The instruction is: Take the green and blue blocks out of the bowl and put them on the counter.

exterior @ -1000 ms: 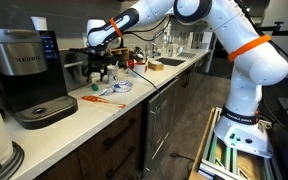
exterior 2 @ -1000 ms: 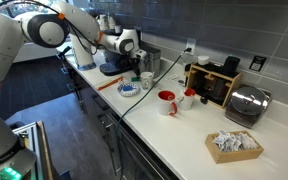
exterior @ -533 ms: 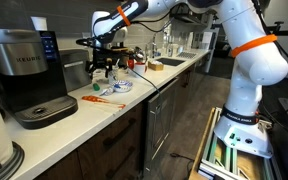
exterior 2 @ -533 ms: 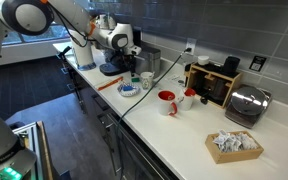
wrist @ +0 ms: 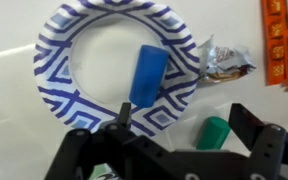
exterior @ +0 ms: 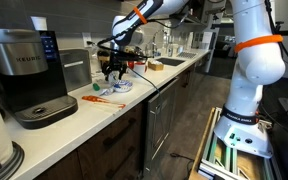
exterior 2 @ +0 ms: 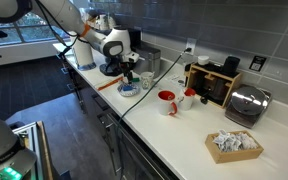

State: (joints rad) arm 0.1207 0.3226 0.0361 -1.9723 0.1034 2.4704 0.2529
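The gripper shifts past the bowl's rim and down onto the blue block [wrist: 149, 76] next, since that block remains in the bowl while the green block lies on the counter.
In the wrist view the pale bowl [wrist: 74, 45] with a blue pattern holds the blue block [wrist: 147, 75], which lies near its lower right rim. The green block [wrist: 215, 131] lies outside the bowl on the off-white counter [wrist: 14, 130]. My gripper [wrist: 187, 125] is open well above the counter, and the green block lies on the counter below it, nearer the right finger [wrist: 249, 120]. In both exterior views the gripper [exterior: 114, 72] [exterior 2: 127, 75] hangs right over the bowl [exterior: 121, 88] [exterior 2: 129, 90]. Both blocks can be seen there.
A crumpled wrapper [wrist: 224, 62] and a long flat orange item [wrist: 281, 40] [exterior: 102, 98] lie beside the bowl. A coffee machine [exterior: 29, 75] stands further along the counter. A red mug [exterior 2: 167, 102], a wooden rack [exterior 2: 246, 105] and a box [exterior 2: 234, 145] stand on the other side.
The arm has swung along the counter from beside the coffee machine and risen a little over the bowl. The bowl and the orange item have not moved.
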